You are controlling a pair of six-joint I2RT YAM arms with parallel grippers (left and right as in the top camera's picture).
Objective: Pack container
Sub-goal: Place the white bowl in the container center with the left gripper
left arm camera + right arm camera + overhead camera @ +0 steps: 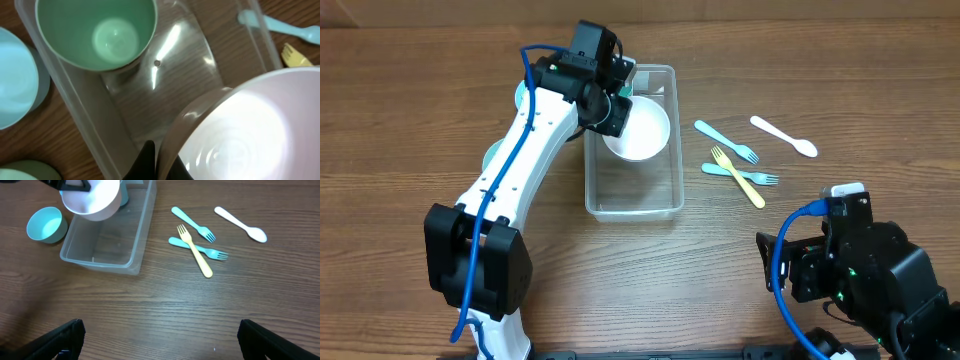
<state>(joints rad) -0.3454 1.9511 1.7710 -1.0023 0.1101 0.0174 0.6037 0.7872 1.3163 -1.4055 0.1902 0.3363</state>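
My left gripper needs to lower the white bowl and draw it back onto the container's bare bottom (636, 178) (161, 101), since the green cup takes the container's far end.
The clear container (635, 208) lies mid-table; it also shows in the left wrist view (85, 117) and the right wrist view (100, 262). A green cup (97, 32) stands upright in its far end. My left gripper (610, 105) is shut on the rim of a white bowl (640, 130), its jaws (161, 162) pinching the wall, and holds the white bowl (240, 130) tilted over the container. The bowl also shows in the right wrist view (92, 200). My right gripper (160, 340) is open and empty over bare wood at the near right (770, 262).
Right of the container lie two light-blue forks (725, 140) (720, 169), a yellow fork (740, 177) and a white spoon (783, 135). A light-blue bowl (15, 80) sits left of the container, and another green cup beside it.
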